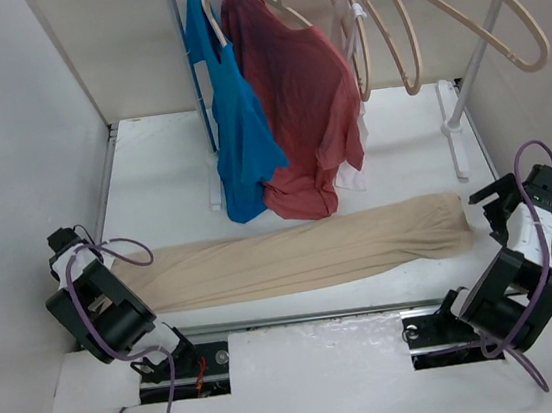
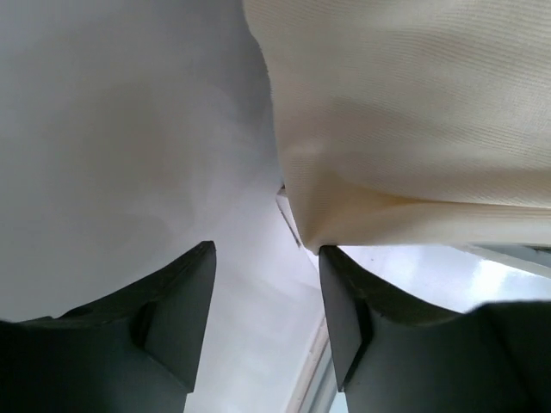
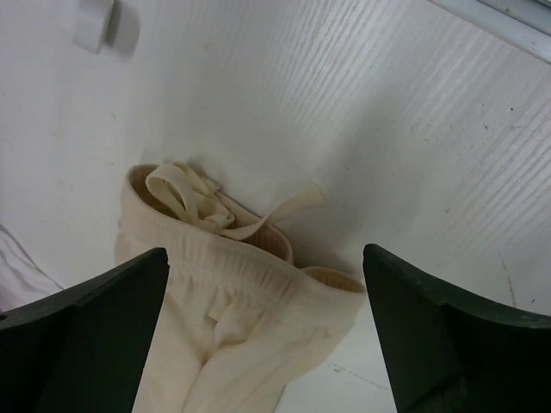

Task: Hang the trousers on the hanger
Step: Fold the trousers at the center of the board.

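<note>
My right gripper is open, and its fingers still hang clear of the trousers, so it should move down and to the left in the top view onto the trousers' waistband (image 1: 456,223) (image 3: 247,265).
The beige-cream trousers (image 1: 302,252) lie flat across the table, leg ends at the left, waistband at the right. My left gripper (image 1: 68,250) is open at the leg ends. In the left wrist view the cloth (image 2: 413,120) fills the upper right, and its edge rests at the tip of my right finger (image 2: 344,292); nothing is between the jaws of the gripper (image 2: 265,254). My right gripper (image 1: 492,203) is wide open over the waistband and drawstring (image 3: 215,211), with its fingers on either side of the gripper's centre (image 3: 265,252). An empty pale tan hanger (image 1: 536,56) hangs at the top right.
A red T-shirt (image 1: 299,103) and a blue T-shirt (image 1: 235,121) hang on the rack behind the trousers, with a small white garment (image 1: 356,174) behind the red one. More empty tan hangers (image 1: 384,22) hang beside them. A white rack pole (image 1: 482,40) and foot (image 1: 454,134) stand at the right.
</note>
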Robot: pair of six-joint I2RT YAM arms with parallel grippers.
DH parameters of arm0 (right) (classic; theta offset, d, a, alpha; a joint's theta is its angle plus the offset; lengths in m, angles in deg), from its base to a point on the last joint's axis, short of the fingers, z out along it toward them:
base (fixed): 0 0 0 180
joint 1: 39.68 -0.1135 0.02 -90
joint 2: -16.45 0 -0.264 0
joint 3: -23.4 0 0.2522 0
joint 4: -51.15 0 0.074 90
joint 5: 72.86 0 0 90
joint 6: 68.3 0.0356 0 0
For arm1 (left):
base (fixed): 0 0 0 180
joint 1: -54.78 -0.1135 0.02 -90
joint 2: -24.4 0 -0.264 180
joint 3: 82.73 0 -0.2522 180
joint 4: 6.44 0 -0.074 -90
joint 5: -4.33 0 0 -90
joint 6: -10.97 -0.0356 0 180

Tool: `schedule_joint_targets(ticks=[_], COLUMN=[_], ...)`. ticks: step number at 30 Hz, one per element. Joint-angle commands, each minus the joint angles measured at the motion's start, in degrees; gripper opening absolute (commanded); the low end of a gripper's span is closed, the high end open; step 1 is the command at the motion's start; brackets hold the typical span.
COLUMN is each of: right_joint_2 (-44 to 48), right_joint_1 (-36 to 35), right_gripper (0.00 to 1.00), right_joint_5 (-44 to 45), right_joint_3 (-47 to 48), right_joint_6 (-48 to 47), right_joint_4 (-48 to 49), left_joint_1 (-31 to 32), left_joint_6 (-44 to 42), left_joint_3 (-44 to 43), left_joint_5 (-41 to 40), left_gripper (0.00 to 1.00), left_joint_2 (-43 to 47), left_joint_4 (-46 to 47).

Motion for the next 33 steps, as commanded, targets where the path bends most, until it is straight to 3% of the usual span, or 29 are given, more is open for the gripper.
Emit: schedule_joint_targets(ticks=[1, 8, 13, 21, 25, 26, 27, 29, 31, 33], right_joint_2=[-0.8, -2.1, -1.8, -18.3, -20.5, -20.5, -20.5, -20.5, -20.5, -19.8], right_joint_1=[0.3, -2.0, -22.4, -23.5, -27.2, -27.2, -26.7, -25.6, -23.6, -20.3], right_gripper=[1.00, 1.00, 1.00, 1.00, 0.97, 0.89, 0.60, 0.36, 0.00, 0.00], right_joint_5=[1.4, -2.0, 9.7, 13.4, 15.7, 15.0, 14.5, 13.1, 13.9, 16.3], right_joint_3=[0.6, -2.0, -1.0, 3.8, 5.8, 5.8, 5.8, 5.8, 8.2, 10.0], right_joint_6=[-0.2, 1.7, 7.9, 7.7, 8.3, 8.3, 8.3, 7.5, 6.7, 4.7], right_joint_4=[1.5, 1.6, 2.2, 3.1, 3.1, 3.1, 3.7, 4.6, 4.0, 1.2], left_joint_1=[-0.3, 0.3, 4.7, 4.7, 4.7, 4.7, 4.7, 4.7, 4.7, 4.7], left_joint_6=[0.5, 5.9, 7.6, 8.2, 8.2, 8.2, 8.2, 8.7, 8.7, 9.3], left_joint_3=[0.1, -8.6, -6.9, -6.4, -6.4, -6.4, -6.4, -7.1, -8.8, -10.8], left_joint_5=[-1.5, 6.1, 6.8, 6.8, 7.3, 7.3, 7.3, 8.5, 9.8, 13.6], left_gripper=[0.50, 0.52, 0.52, 0.52, 0.52, 0.52, 0.52, 0.52, 0.52, 0.52], left_joint_2=[-0.1, -1.2, -0.6, 0.0, 0.0, 0.5, 0.5, 0.5, 0.5, 0.5], left_joint_4=[-1.2, -9.8, -10.5, -9.9, -9.9, -9.9, -9.4, -9.4, -9.9, -11.1])
